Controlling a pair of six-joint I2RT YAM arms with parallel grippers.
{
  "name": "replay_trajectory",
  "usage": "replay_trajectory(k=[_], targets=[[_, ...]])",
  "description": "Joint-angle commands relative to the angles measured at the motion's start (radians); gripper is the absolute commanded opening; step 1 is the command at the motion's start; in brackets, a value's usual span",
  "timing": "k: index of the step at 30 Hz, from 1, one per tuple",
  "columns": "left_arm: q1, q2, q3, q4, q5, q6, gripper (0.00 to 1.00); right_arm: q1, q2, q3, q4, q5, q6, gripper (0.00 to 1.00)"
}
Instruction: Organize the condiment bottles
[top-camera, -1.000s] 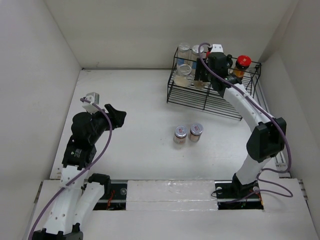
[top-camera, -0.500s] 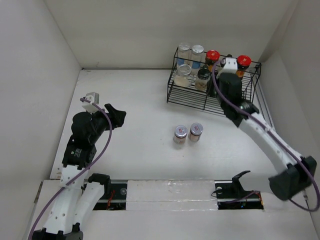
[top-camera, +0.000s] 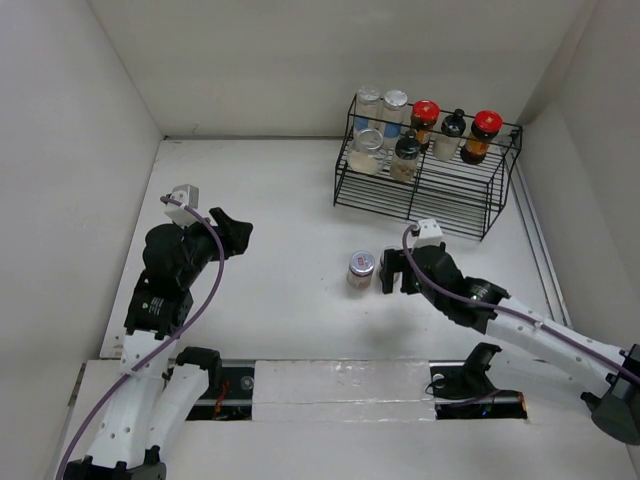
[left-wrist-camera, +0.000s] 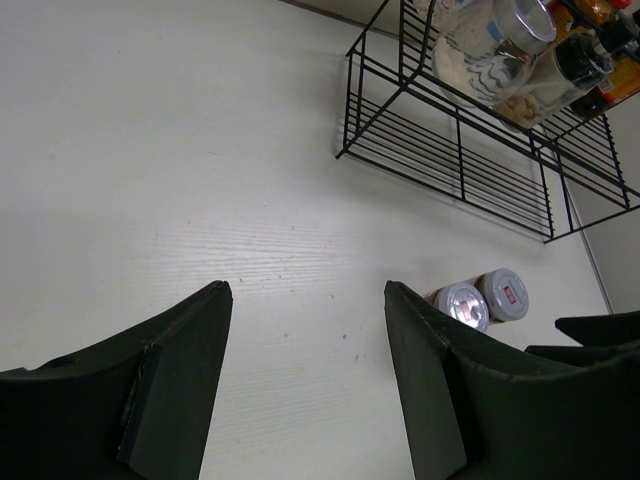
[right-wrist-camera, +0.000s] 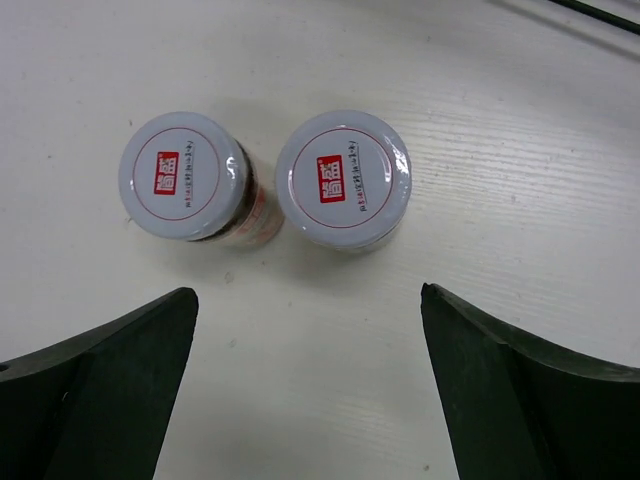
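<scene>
The lid of the silver-lidded jar is beyond the gap of my right gripper's fingers, so I will move that gripper outward and down first, then close it around the lid.
Two silver-lidded jars stand side by side on the table, the left jar (right-wrist-camera: 185, 177) and the right jar (right-wrist-camera: 343, 178). My right gripper (right-wrist-camera: 308, 292) hangs open just short of them, empty, more in line with the right jar. From above, the right gripper (top-camera: 393, 272) covers the right jar and only the left jar (top-camera: 360, 266) shows. The black wire rack (top-camera: 440, 200) holds silver-lidded jars (top-camera: 368, 98), red-lidded bottles (top-camera: 426, 112) and black-capped bottles (top-camera: 407, 148). My left gripper (top-camera: 235, 232) is open and empty, far left of the jars.
White walls close the table in on the left, back and right. The rack (left-wrist-camera: 460, 150) stands at the back right. The left wrist view shows both loose jars (left-wrist-camera: 462, 303) and part of the right gripper (left-wrist-camera: 600, 335) beside them.
My right arm has pulled out of the rack, leaving a black-capped bottle there, and swung down to the two loose jars. The left arm has not moved.
</scene>
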Motion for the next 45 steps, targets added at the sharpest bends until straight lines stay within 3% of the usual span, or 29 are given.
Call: replay_trajectory(k=[1, 15, 18, 19, 20, 22, 28, 31, 39, 45], targets=[[0.005, -0.011, 0.016, 0.039, 0.008, 0.012, 0.58, 0.005, 0.013, -0.008, 0.021, 0.061, 0.061, 0.98], [0.005, -0.002, 0.016, 0.039, 0.017, 0.012, 0.58, -0.077, 0.389, 0.117, 0.294, 0.160, -0.065, 0.85], [0.005, -0.002, 0.016, 0.039, 0.008, 0.012, 0.58, -0.087, 0.450, 0.127, 0.334, 0.160, -0.065, 0.74], [0.005, 0.007, 0.016, 0.039, 0.017, 0.012, 0.58, -0.087, 0.462, 0.127, 0.348, 0.160, -0.065, 0.68], [0.005, 0.007, 0.016, 0.039, 0.017, 0.012, 0.58, -0.087, 0.472, 0.136, 0.348, 0.160, -0.065, 0.49], [0.005, 0.007, 0.016, 0.039, 0.017, 0.012, 0.58, -0.087, 0.472, 0.148, 0.307, 0.186, -0.065, 0.44], [0.005, 0.007, 0.016, 0.048, 0.026, 0.012, 0.58, -0.078, 0.237, 0.240, 0.190, 0.208, -0.103, 0.41], [0.005, 0.017, 0.016, 0.048, 0.026, 0.012, 0.58, -0.129, 0.145, 0.321, 0.190, 0.165, -0.161, 0.41], [0.005, 0.007, 0.016, 0.039, 0.015, 0.012, 0.58, -0.405, 0.248, 0.564, 0.242, 0.045, -0.251, 0.40], [0.005, 0.009, 0.016, 0.039, 0.015, 0.012, 0.58, -0.542, 0.459, 0.751, 0.242, -0.036, -0.272, 0.40]])
